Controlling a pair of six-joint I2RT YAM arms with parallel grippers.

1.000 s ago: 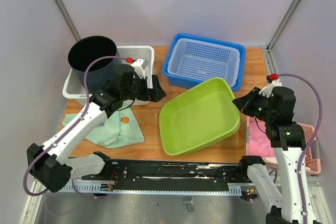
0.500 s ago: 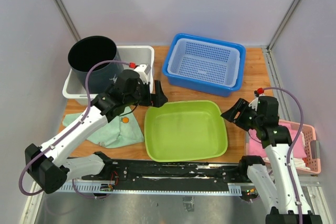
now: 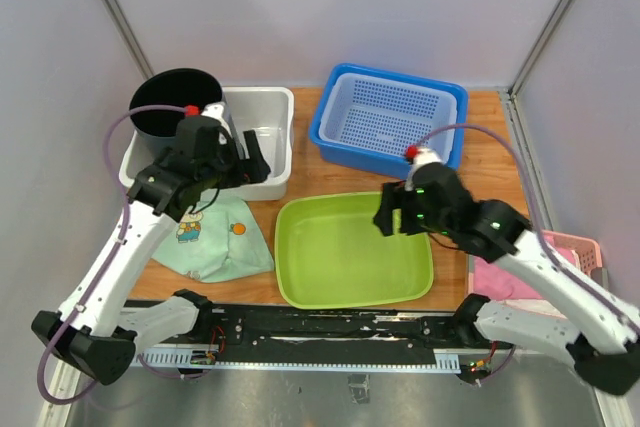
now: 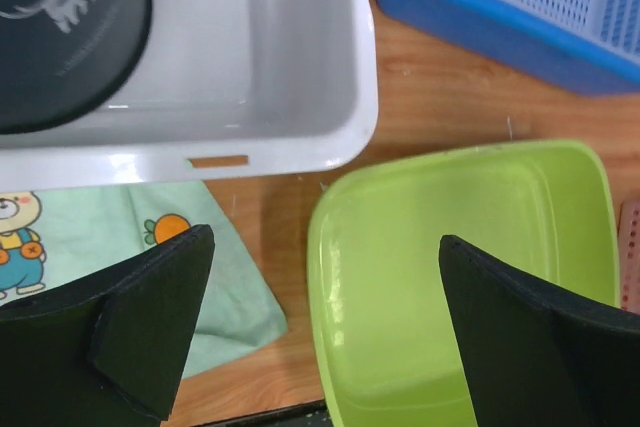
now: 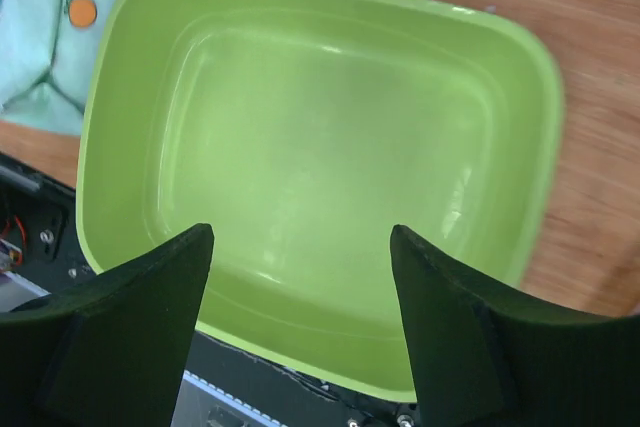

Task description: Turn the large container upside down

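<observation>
I will next move my right gripper to the left in the top view and down onto the tub's rim (image 3: 277, 259) (image 5: 80, 195) beside the mint cloth, because this thin rim fits between open fingers.
The large container (image 3: 355, 252) is a lime-green tub lying flat on the wooden table with its open side up; it also shows in the left wrist view (image 4: 470, 267) and the right wrist view (image 5: 320, 147). My right gripper (image 3: 390, 215) hovers over its back right part, open (image 5: 300, 230), with only the tub's inside showing between the fingers. My left gripper (image 3: 255, 162) is open (image 4: 325, 237) and empty, above the tub's back left corner and the white bin's near wall.
A white bin (image 3: 262, 117) at the back left holds a black bucket (image 3: 175, 107). A blue basket (image 3: 390, 117) with a pale inset stands at the back. A mint cloth (image 3: 215, 242) lies left of the tub. A pink basket (image 3: 580, 257) sits at the right edge.
The green tub went from tilted on its edge in the right gripper to flat on the table. The right gripper opened and swung left over it. The left arm drew back toward the white bin.
</observation>
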